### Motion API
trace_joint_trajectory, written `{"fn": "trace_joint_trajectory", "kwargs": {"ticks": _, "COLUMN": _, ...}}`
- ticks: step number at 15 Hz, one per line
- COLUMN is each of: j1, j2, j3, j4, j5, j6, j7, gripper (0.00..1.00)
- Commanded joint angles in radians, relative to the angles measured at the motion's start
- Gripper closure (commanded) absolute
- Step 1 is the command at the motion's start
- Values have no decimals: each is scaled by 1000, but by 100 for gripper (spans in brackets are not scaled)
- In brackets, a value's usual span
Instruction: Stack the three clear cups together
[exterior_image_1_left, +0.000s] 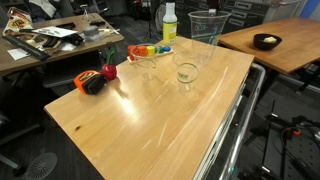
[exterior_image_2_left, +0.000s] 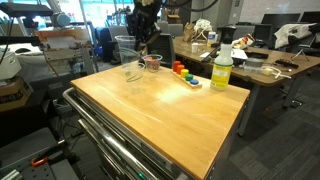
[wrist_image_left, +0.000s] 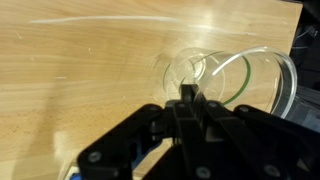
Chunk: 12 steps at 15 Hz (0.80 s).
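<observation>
My gripper next lowers the still-hanging cup onto the opening of the clear cup farther from the colourful toy. It then releases the hanging cup's side, since the clear cup stands below.
Three clear cups are in view. Two stand on the wooden table (exterior_image_1_left: 150, 120), one (exterior_image_1_left: 148, 65) near a colourful toy and one (exterior_image_1_left: 186, 72) beside it. One of them also shows in an exterior view (exterior_image_2_left: 133, 72). The third clear cup (exterior_image_1_left: 208, 28) hangs above the table's far end. My gripper (wrist_image_left: 188, 95) is shut on the wall of this cup (wrist_image_left: 235, 75), which lies tilted below the fingers in the wrist view. In an exterior view the dark gripper (exterior_image_2_left: 140, 36) holds the cup (exterior_image_2_left: 127, 48) above the two others.
A tall yellow-green bottle (exterior_image_1_left: 169, 22) with a white cap stands at the table's far edge; it also shows in an exterior view (exterior_image_2_left: 221, 70). A colourful toy (exterior_image_1_left: 150, 50), a red ball-like object (exterior_image_1_left: 108, 72) and an orange tape measure (exterior_image_1_left: 90, 82) lie near the cups. Desks surround the table.
</observation>
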Motion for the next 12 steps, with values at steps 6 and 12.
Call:
{"fn": "trace_joint_trajectory", "kwargs": {"ticks": 6, "j1": 16, "j2": 44, "j3": 8, "j4": -22, "j5": 41, "j6": 48, "j7": -102, "gripper": 99}}
{"fn": "trace_joint_trajectory", "kwargs": {"ticks": 12, "j1": 30, "j2": 50, "j3": 27, "j4": -51, "j5": -19, "j6": 126, "j7": -141, "gripper": 66}}
